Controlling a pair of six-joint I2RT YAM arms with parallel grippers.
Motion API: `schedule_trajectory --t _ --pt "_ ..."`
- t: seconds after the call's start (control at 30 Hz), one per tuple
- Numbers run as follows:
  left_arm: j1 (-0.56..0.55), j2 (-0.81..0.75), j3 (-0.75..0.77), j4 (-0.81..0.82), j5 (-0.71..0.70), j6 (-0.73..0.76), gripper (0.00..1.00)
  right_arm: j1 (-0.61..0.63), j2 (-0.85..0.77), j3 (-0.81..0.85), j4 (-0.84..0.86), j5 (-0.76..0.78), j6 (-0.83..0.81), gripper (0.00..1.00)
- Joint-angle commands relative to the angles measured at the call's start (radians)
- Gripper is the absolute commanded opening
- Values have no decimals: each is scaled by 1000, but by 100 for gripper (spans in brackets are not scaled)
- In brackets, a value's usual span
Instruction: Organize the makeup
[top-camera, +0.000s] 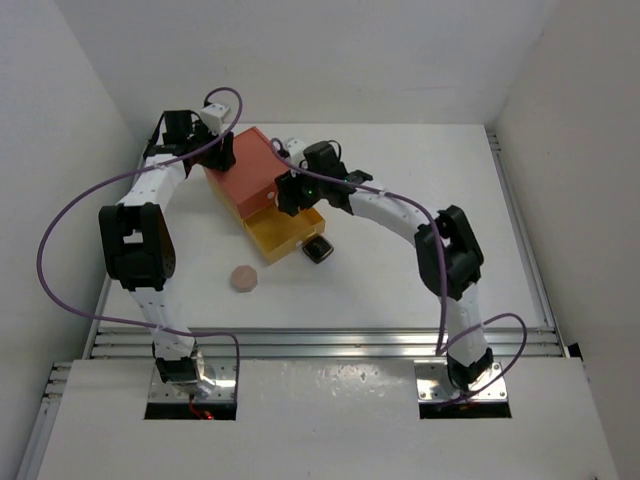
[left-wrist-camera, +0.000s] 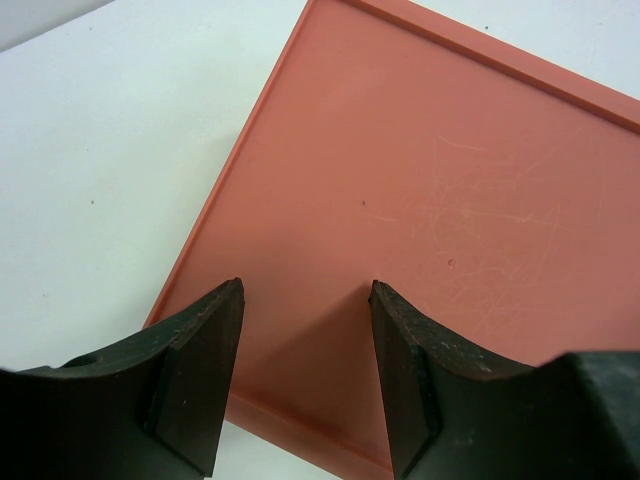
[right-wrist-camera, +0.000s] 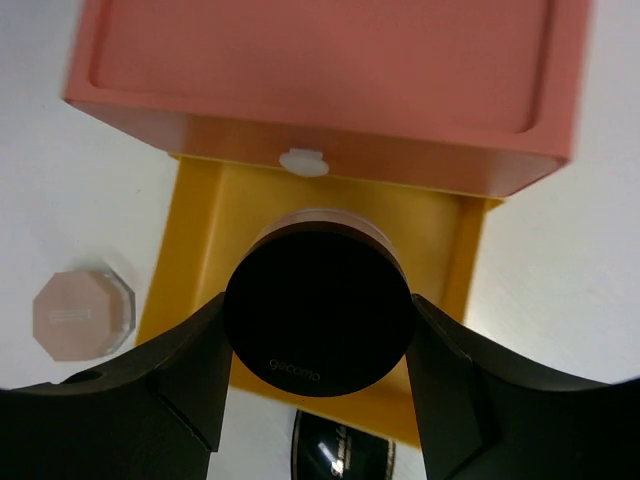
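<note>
The yellow drawer (top-camera: 280, 235) is open and its bottom is bare below, so I will lower my right gripper toward the middle of the drawer's bottom and release the compact.
My right gripper (right-wrist-camera: 318, 310) is shut on the black round compact (right-wrist-camera: 318, 315), marked "gecomo", with a tan edge showing behind it. It holds the compact above the open yellow drawer (right-wrist-camera: 200, 210); in the top view the right gripper (top-camera: 292, 195) is over the drawer (top-camera: 280, 235). The black square compact (top-camera: 318, 250) lies on the table at the drawer's front and also shows in the right wrist view (right-wrist-camera: 340, 455). The pink round disc (top-camera: 243, 278) lies left of the drawer, seen again in the right wrist view (right-wrist-camera: 83, 312). My left gripper (left-wrist-camera: 305, 290) is open and empty over the orange-red box. The two bottles are not clearly visible.
The orange-red box (top-camera: 245, 175) stands at the back left of the table, its flat top filling the left wrist view (left-wrist-camera: 450, 200). Its near corner lies under the left fingers. A small white knob (top-camera: 293, 146) shows on the front of the box. White walls close in the table on three sides.
</note>
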Motion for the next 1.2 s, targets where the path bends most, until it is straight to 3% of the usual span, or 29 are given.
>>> schedule_trajectory --t 0.0,0.13,0.3,0.37,0.43,0.77,1.0,1.03,1.17 --pt "13 93 -61 -211 -39 -14 60 -14 102 60 -10 -67 38 21" --pt "13 93 -61 -211 -39 -23 60 -7 153 86 -8 -67 25 25" --pt "13 93 -61 -211 -39 -23 60 -7 215 131 -35 -64 25 49" --pt "13 93 -61 -211 -39 -23 60 -5 218 136 -31 -58 20 67" --pt "13 93 -61 -211 -39 -23 60 -4 213 136 -35 -55 17 73" --pt "13 93 -51 -211 -48 -23 60 -8 118 116 36 -64 51 80" --pt "13 64 82 -282 5 40 61 -8 -77 -84 136 -58 74 86" --pt "13 46 100 -309 28 55 63 -13 -119 -96 127 -58 74 88" --pt "4 -34 149 -378 139 238 100 -17 -195 -170 104 -69 60 92"
